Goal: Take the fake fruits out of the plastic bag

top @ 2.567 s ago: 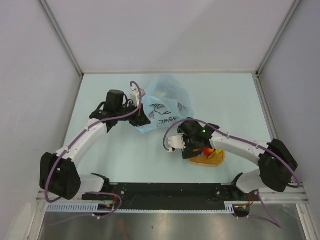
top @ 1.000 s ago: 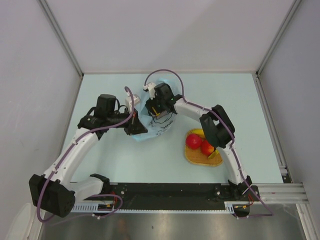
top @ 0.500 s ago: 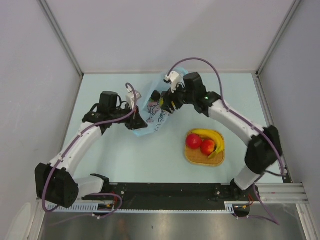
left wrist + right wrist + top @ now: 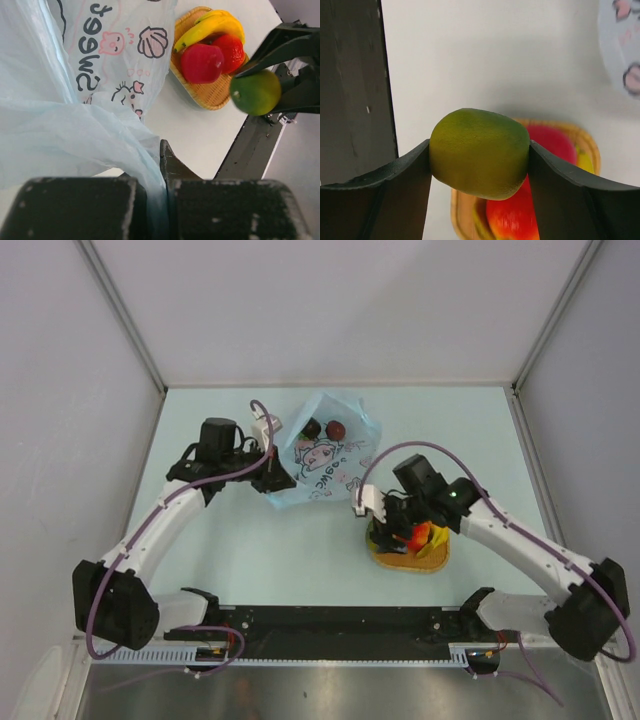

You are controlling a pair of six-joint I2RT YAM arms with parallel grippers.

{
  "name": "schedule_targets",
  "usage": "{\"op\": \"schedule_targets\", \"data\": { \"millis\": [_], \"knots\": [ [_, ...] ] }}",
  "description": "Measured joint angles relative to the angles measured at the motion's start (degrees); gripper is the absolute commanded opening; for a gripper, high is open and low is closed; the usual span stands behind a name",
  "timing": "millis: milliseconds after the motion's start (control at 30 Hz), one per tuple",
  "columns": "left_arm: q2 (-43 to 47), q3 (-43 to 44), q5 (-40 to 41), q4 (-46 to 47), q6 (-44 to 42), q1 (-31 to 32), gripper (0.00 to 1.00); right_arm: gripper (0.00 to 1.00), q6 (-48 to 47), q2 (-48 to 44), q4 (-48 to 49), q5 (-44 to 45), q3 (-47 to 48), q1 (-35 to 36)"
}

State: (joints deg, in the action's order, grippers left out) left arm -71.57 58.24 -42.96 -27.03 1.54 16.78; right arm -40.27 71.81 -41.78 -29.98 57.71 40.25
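My right gripper carries the green fruit (image 4: 475, 135) back and down next, then lets go of it over the basket's bare near part beside the red apple.
The light-blue plastic bag (image 4: 322, 462) lies at the back middle of the table, and a dark fruit (image 4: 312, 428) and a red fruit (image 4: 336, 428) show at its far end. My left gripper (image 4: 277, 480) is shut on the bag's near-left edge; in the left wrist view (image 4: 159, 160) the film is pinched between the fingers. My right gripper (image 4: 395, 532) is shut on a green round fruit (image 4: 475, 135) and holds it just above the left part of the woven basket (image 4: 432, 558). The same fruit shows in the left wrist view (image 4: 255, 92).
In the woven basket (image 4: 200, 95) lie a yellow banana (image 4: 210, 27), a red apple (image 4: 201, 62) and a red-orange fruit (image 4: 231, 50). White walls close the table at the back and both sides. A black rail (image 4: 340, 625) runs along the near edge.
My right gripper has left the bag's mouth and swung over to the basket, carrying the green fruit. The bag has spread flatter. My left gripper still holds the bag's edge.
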Motion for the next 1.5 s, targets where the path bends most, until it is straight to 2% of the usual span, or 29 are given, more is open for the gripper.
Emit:
{"op": "schedule_targets", "data": {
  "millis": [167, 300, 500, 700, 933, 1033, 1067, 1100, 1367, 1500],
  "knots": [
    [1.07, 0.00, 0.79, 0.79, -0.02, -0.26, 0.00, 0.64, -10.49, -10.91, -8.61, 4.50, -5.53, -1.16],
    [1.09, 0.00, 0.81, 1.03, 0.00, -0.42, 0.00, 0.65, -16.24, -13.81, -10.84, 7.74, -9.79, -1.07],
    [1.09, 0.00, 0.81, 1.22, 0.00, -0.44, 0.00, 0.69, -21.09, -14.34, -10.38, 10.93, -13.16, -0.07],
    [1.07, 0.00, 0.81, 1.20, 0.00, -0.46, 0.00, 0.75, -25.62, -18.91, -6.10, 14.25, -19.98, 3.21],
    [1.07, 0.00, 0.81, 1.22, 0.02, -0.46, 0.00, 0.83, -27.61, -19.61, -2.56, 18.10, -23.15, 3.91],
    [1.07, 0.00, 0.79, 1.27, 0.04, -0.46, 0.00, 0.91, -28.15, -20.09, -1.90, 19.28, -23.21, 3.91],
    [1.07, 0.00, 0.79, 1.29, 0.04, -0.46, 0.00, 0.99, -28.37, -20.52, -1.77, 19.61, -23.21, 3.91],
    [1.07, 0.00, 0.79, 1.33, 0.07, -0.46, 0.00, 1.00, -28.52, -21.20, -1.70, 19.71, -23.21, 3.91],
    [1.05, -0.02, 0.74, 1.66, 0.11, -0.46, 0.00, 1.00, -28.24, -30.08, -2.25, 19.43, -23.17, 3.93],
    [0.96, -0.17, 0.70, 1.64, 0.11, -0.46, 0.00, 0.97, -22.43, -32.48, 0.15, 17.92, -21.51, 3.93]
  ]
}}
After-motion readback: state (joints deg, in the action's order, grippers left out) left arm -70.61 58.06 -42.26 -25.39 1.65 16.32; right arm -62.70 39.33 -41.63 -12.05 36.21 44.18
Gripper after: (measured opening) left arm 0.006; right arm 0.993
